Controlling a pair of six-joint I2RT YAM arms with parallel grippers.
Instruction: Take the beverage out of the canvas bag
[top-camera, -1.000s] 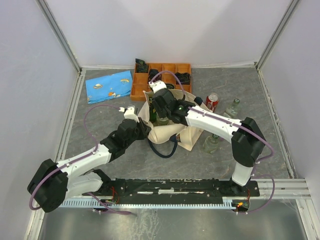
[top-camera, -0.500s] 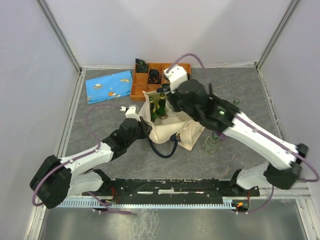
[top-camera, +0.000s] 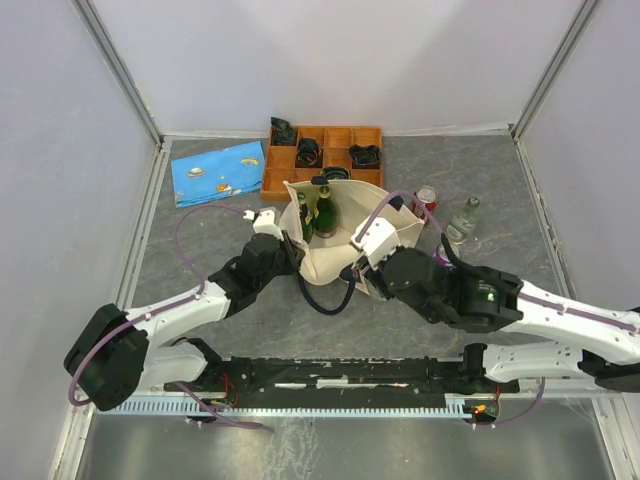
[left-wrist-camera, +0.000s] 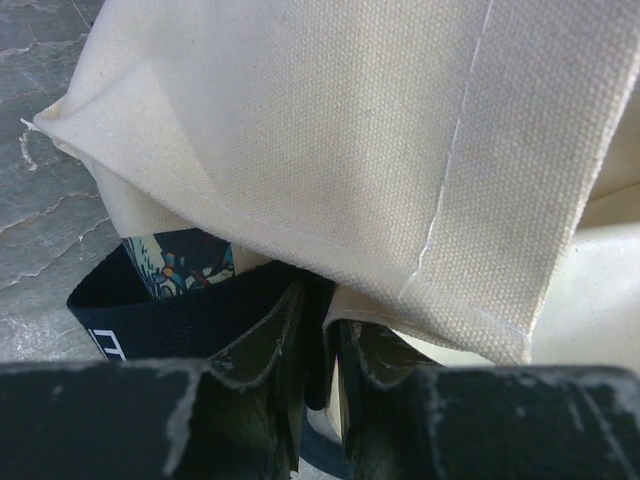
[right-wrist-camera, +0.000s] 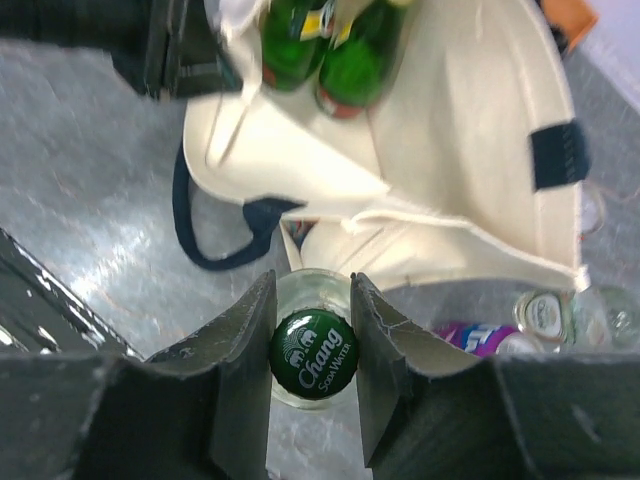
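Note:
My right gripper goes down next and releases the clear glass bottle there, as the bare table by the bag's near edge (top-camera: 380, 316) lies below my right gripper.
The cream canvas bag (top-camera: 335, 262) stands open mid-table, with two green bottles (top-camera: 321, 212) upright inside. My left gripper (left-wrist-camera: 318, 312) is shut on the bag's near rim, pinching cream canvas and the navy strap (left-wrist-camera: 150, 320); from above it sits at the bag's left side (top-camera: 289, 251). The beverage, a clear glass bottle with a green "Chang" cap (right-wrist-camera: 313, 358), hangs in my right gripper (right-wrist-camera: 312, 292), which is shut on its neck, in the air outside the bag's near edge (right-wrist-camera: 470, 130). From above, the right arm (top-camera: 470, 295) hides that bottle.
An orange compartment tray (top-camera: 325, 155) and a blue patterned pouch (top-camera: 218, 172) lie at the back. Right of the bag stand a red can (top-camera: 425, 199) and a clear bottle (top-camera: 463, 219). A purple can (right-wrist-camera: 480, 336) and another capped bottle (right-wrist-camera: 545, 310) sit below the right gripper.
The right gripper has risen out of the bag with the bottle and pulled back toward the near side. The left gripper has kept its hold on the bag.

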